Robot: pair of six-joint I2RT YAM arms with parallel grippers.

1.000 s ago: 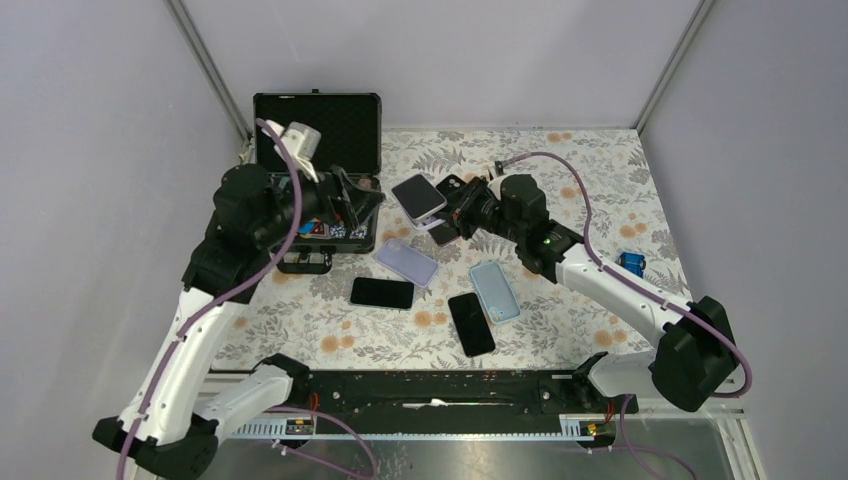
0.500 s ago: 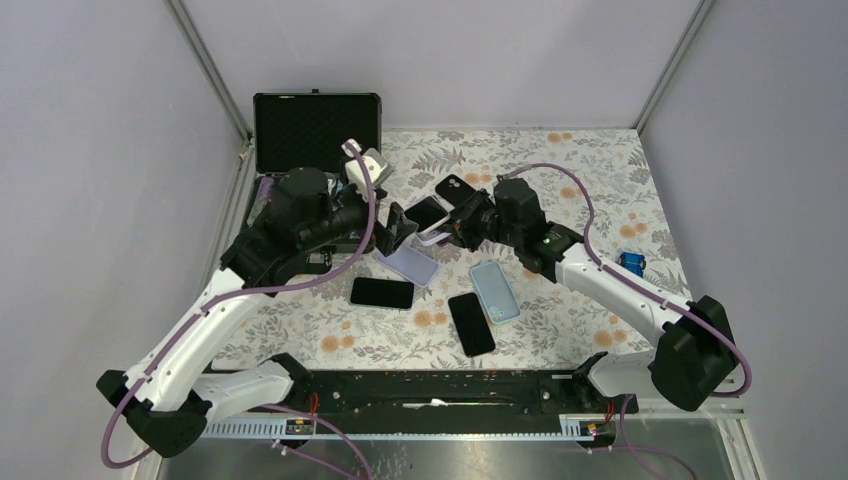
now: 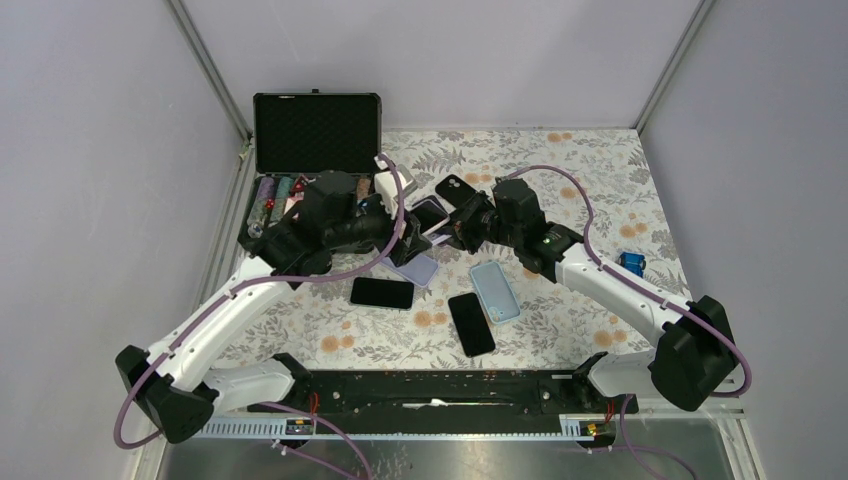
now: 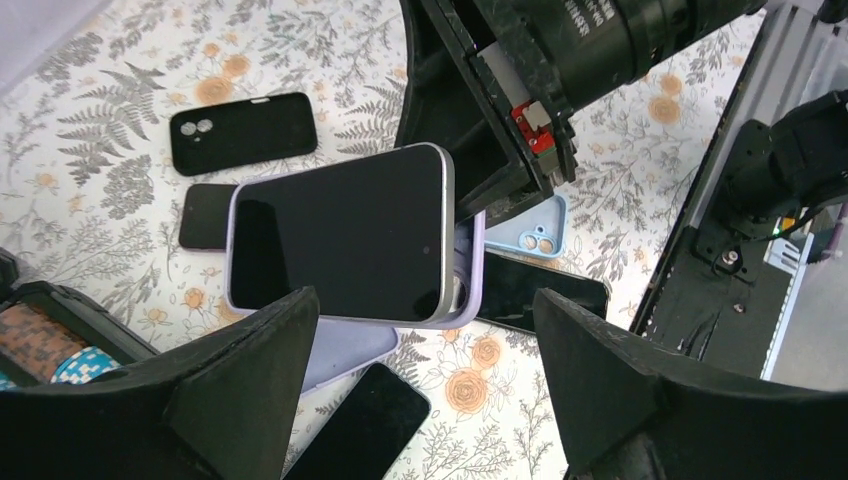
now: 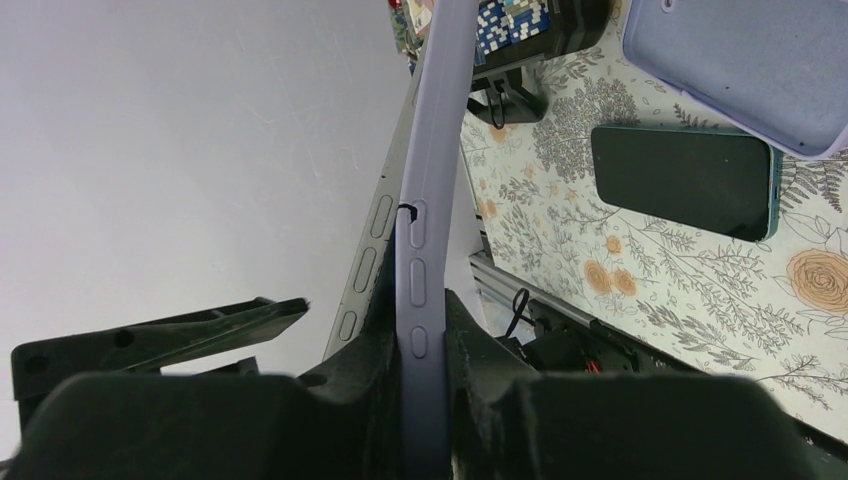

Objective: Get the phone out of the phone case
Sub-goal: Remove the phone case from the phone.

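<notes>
My right gripper goes down and to the right in the top view to bare cloth near the blue object next, releasing the case clear of phones.
A phone with a dark screen sits in a lavender case, its right end raised a little out of the case. My right gripper is shut on the edge of the case and holds it on edge above the table; in the top view the gripper is at the centre with the phone to its left. My left gripper is open and empty, its fingers just below the held phone; in the top view this gripper is beside the phone.
On the flowered cloth lie an empty lavender case, three black phones, a light blue case and a black case. An open black carry case stands at the back left. A small blue object lies right.
My left arm has swung from the carry case at the left to the centre, its open gripper now beside the held phone. The right gripper has kept its hold, hardly moving.
</notes>
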